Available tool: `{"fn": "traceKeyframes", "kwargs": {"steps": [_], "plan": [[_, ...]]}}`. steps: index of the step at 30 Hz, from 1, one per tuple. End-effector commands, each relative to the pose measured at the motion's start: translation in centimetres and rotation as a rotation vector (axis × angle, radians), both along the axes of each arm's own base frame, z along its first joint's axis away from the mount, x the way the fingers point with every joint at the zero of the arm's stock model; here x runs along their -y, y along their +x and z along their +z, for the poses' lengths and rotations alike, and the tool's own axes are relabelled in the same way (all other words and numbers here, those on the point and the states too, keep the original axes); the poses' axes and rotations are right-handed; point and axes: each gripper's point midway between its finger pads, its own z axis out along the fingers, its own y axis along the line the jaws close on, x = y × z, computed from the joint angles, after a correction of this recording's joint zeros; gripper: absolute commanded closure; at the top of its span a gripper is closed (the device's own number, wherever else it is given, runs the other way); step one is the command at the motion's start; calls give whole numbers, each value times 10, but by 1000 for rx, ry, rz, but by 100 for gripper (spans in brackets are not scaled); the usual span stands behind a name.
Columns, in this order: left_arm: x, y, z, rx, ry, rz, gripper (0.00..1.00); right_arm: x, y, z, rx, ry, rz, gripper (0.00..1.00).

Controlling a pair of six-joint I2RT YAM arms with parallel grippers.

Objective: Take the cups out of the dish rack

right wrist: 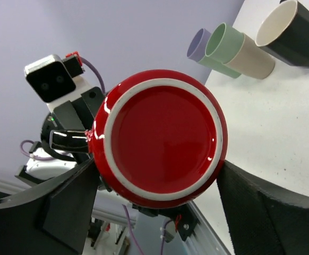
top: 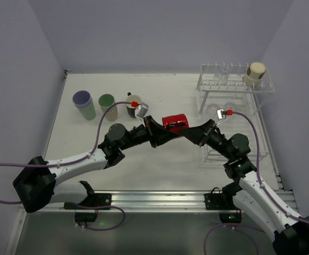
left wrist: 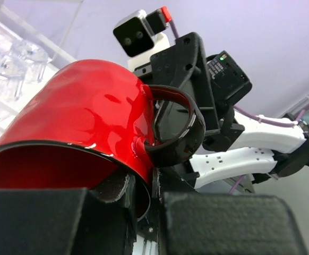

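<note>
The robot's left gripper will next move outward, tilt down, and lower the sideways red mug base-first beside the black mug to release it, since that tabletop is clear.
The red handled mug (top: 174, 122) hangs in the air over the middle of the table, on its side between both grippers. My left gripper (top: 155, 130) is shut on its rim (left wrist: 85, 111), one finger inside and one outside, next to the black handle (left wrist: 178, 125). My right gripper (top: 189, 130) is open, with a finger on each side of the mug's base (right wrist: 162, 135), both clear of it. The dish rack (top: 237, 87) stands at the back right with a beige tumbler (top: 254, 74) on its top tier and small clear glasses (top: 224, 68).
At the back left stand a lavender tumbler (top: 83, 104) nested in a green one, a green tumbler (top: 107, 105) and the black mug with cream inside (top: 131, 110); these also show in the right wrist view (right wrist: 239, 50). Walls enclose the table on three sides.
</note>
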Motion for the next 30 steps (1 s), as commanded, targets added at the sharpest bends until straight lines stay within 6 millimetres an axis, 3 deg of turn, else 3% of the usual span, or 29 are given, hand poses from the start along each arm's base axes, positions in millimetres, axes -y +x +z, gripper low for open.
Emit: {"fn": "traceKeyframes", "kwargs": {"steps": [1, 2, 3, 5, 6, 7, 8, 9, 11, 12, 14, 15, 16, 18, 19, 23, 24, 25, 30], "plan": [[-13, 14, -1, 39, 53, 134, 100, 0, -4, 19, 111, 31, -7, 6], [-16, 19, -4, 34, 82, 167, 100, 1, 0, 15, 101, 10, -25, 1], [-24, 32, -28, -4, 191, 247, 100, 3, 1, 13, 99, -2, -39, 1], [-34, 46, -29, -7, 273, 335, 100, 6, 6, 2, 78, -55, -73, 1], [-48, 55, -59, -43, 423, 403, 100, 11, 8, 2, 83, -67, -108, 1], [-54, 63, -69, -53, 490, 449, 100, 14, 10, 0, 102, -98, -128, 1], [-55, 69, -62, -47, 513, 475, 100, 16, 11, -9, 76, -130, -142, 1], [-63, 73, -77, -54, 610, 503, 100, 19, 13, -12, 75, -147, -163, 1], [-60, 86, -82, -38, 705, 514, 100, 22, 14, -19, 77, -210, -173, 1], [-63, 88, -95, -50, 788, 518, 100, 23, 13, -23, 72, -232, -173, 1], [-51, 110, -97, -41, 880, 534, 100, 27, 14, -29, 71, -290, -185, 1], [-55, 114, -111, -32, 982, 527, 100, 29, 14, -31, 68, -307, -194, 1], [-43, 131, -115, -32, 1030, 533, 100, 31, 14, -33, 75, -332, -203, 1], [-45, 145, -129, -33, 1136, 533, 100, 37, 13, -36, 77, -356, -227, 1], [-34, 160, -135, -40, 1160, 528, 100, 39, 13, -34, 93, -365, -235, 1], [-28, 188, -158, -87, 1225, 473, 100, 47, 6, -45, 81, -411, -245, 1], [-33, 199, -177, -123, 1256, 470, 100, 49, 5, -47, 76, -419, -253, 1], [-31, 208, -171, -125, 1241, 475, 100, 51, 4, -50, 79, -432, -259, 1], [-32, 231, -187, -156, 1270, 453, 100, 65, 4, -57, 76, -491, -317, 1]]}}
